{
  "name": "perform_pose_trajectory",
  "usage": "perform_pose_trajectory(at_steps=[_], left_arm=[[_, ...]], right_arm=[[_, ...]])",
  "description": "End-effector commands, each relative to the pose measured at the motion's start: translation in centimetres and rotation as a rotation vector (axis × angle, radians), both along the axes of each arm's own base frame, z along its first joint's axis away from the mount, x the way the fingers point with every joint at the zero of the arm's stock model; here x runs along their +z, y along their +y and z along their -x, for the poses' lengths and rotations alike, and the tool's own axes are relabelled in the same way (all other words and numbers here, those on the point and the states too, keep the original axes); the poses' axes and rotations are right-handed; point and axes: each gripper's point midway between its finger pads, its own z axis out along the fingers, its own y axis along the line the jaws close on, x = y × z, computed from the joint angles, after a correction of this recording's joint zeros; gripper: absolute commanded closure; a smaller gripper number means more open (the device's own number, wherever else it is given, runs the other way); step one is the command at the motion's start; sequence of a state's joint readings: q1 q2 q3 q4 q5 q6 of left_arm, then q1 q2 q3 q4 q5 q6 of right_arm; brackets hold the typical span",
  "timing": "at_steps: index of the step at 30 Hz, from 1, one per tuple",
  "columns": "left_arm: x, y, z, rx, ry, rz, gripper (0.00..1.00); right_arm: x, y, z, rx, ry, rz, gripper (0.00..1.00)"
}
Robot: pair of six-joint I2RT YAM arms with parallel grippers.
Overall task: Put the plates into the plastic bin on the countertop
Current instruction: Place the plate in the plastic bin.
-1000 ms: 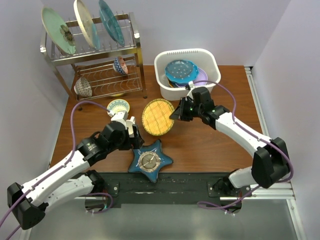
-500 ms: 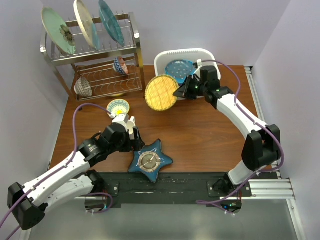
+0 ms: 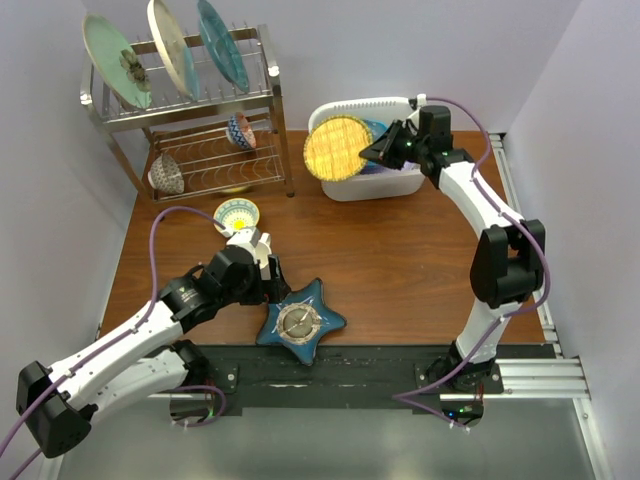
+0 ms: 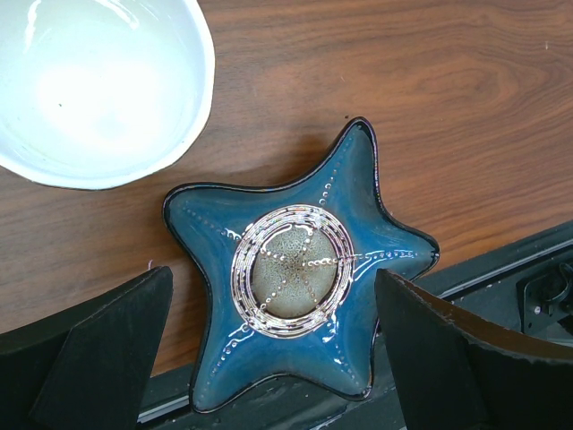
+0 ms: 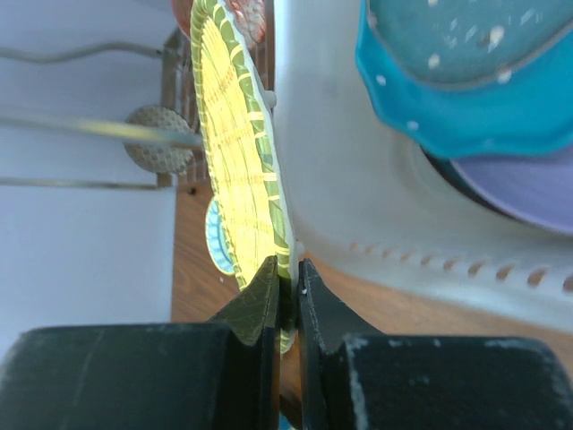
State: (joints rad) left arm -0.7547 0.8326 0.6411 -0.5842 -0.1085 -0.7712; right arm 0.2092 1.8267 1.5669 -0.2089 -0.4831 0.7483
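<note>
My right gripper will move outward, because the amber plate sticks out past the bin's rim. Then it will lower the amber plate over the blue dotted plate inside the bin and release it.
My right gripper is shut on the rim of the amber plate, which is held roughly flat, face up, above the left rim of the plastic bin. In the right wrist view the fingers pinch the amber plate right beside the bin wall. A blue dotted plate and a lavender plate lie inside. My left gripper stands open over the teal star-shaped plate at the countertop's front edge. That star plate lies between the spread jaws of the left gripper, untouched.
A steel wire rack at the back left holds a mint plate, a cream plate and a dark teal plate upright, with two small bowls on its lower shelf. Another bowl sits behind my left gripper.
My right arm has carried the amber plate from the middle of the countertop up and back to the bin's left rim. The left arm has barely moved.
</note>
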Motion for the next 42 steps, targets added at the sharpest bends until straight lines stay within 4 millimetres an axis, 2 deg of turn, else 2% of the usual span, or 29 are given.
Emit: perform_pose_trajectory(at_steps=[1, 2, 4, 5, 7, 8, 11, 12, 16, 28, 32, 42], left_arm=[[0.8, -0.7, -0.5, -0.008, -0.031, 0.029, 0.0], [0.7, -0.6, -0.5, -0.006, -0.029, 0.026, 0.0], [0.7, -0.6, -0.5, -0.006, -0.029, 0.026, 0.0], [0.6, -0.6, -0.5, -0.006, -0.028, 0.025, 0.0], [0.6, -0.5, -0.4, -0.004, -0.028, 0.026, 0.0], [0.6, -0.5, -0.4, -0.004, -0.028, 0.025, 0.0], [0.6, -0.3, -0.4, 0.008, -0.029, 0.025, 0.0], [0.6, -0.3, -0.4, 0.015, -0.027, 0.026, 0.0], [1.1, -0.4, -0.6, 0.017, -0.038, 0.035, 0.0], [0.8, -0.3, -0.7, 0.015, -0.03, 0.013, 0.0], [0.8, -0.1, -0.6, 0.017, -0.03, 0.009, 0.0], [0.8, 0.0, -0.6, 0.025, -0.03, 0.01, 0.0]], right_arm=[[6.2, -0.2, -2.7, 0.005, -0.15, -0.115, 1.0], [5.4, -0.8, -3.5, -0.011, -0.126, -0.125, 1.0], [5.6, -1.1, -4.4, -0.019, -0.133, -0.142, 1.0], [4.9, -1.6, -5.2, -0.034, -0.115, -0.151, 1.0], [4.9, -1.9, -5.8, -0.044, -0.117, -0.158, 1.0], [4.0, -2.2, -6.4, -0.055, -0.098, -0.165, 1.0], [3.5, -2.7, -7.3, -0.073, -0.102, -0.182, 1.0], [2.7, -2.8, -7.6, -0.08, -0.089, -0.179, 1.0], [2.3, -3.5, -8.6, -0.101, -0.094, -0.195, 1.0], [1.5, -5.2, -10.9, -0.145, -0.081, -0.213, 1.0], [0.2, -5.5, -11.4, -0.146, -0.054, -0.22, 1.0], [-1.3, -5.7, -12.4, -0.153, -0.042, -0.222, 1.0]])
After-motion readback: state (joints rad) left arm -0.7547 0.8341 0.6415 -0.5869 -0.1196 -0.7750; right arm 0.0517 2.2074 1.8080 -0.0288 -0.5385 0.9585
